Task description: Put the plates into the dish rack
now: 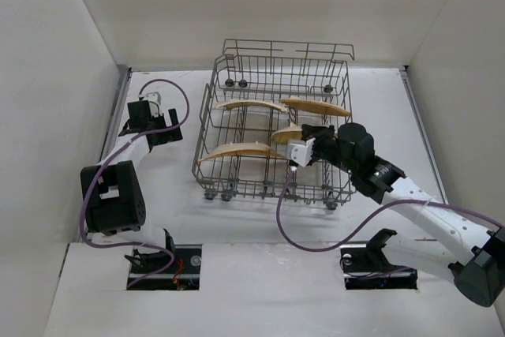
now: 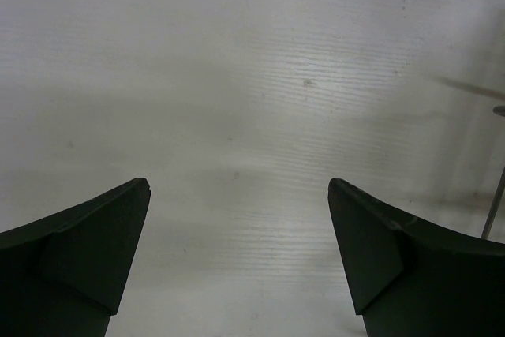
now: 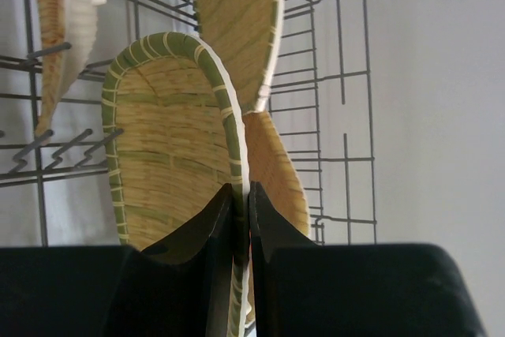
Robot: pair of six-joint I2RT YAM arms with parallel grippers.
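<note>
The fourth plate [image 1: 286,133] should next be pulled back and down by my right gripper, then released among the nearer wires of the dish rack.
The grey wire dish rack [image 1: 237,65] stands at the table's middle back. Three yellow woven plates stand on edge in it: one at the front left [image 1: 238,151], one at the back left [image 1: 251,105], one at the back right [image 1: 316,106]. My right gripper [image 1: 302,150] is inside the rack, shut on the rim of a fourth plate [image 1: 286,133]. In the right wrist view that plate [image 3: 170,167] has a green rim and stands upright between my closed fingers [image 3: 268,234]. My left gripper [image 1: 162,133] is open and empty over bare table, left of the rack.
White walls enclose the table on the left, back and right. In the right wrist view the rack's tines and wires [image 3: 343,116] lie close around the held plate. Purple cables [image 1: 316,242] trail from both arms.
</note>
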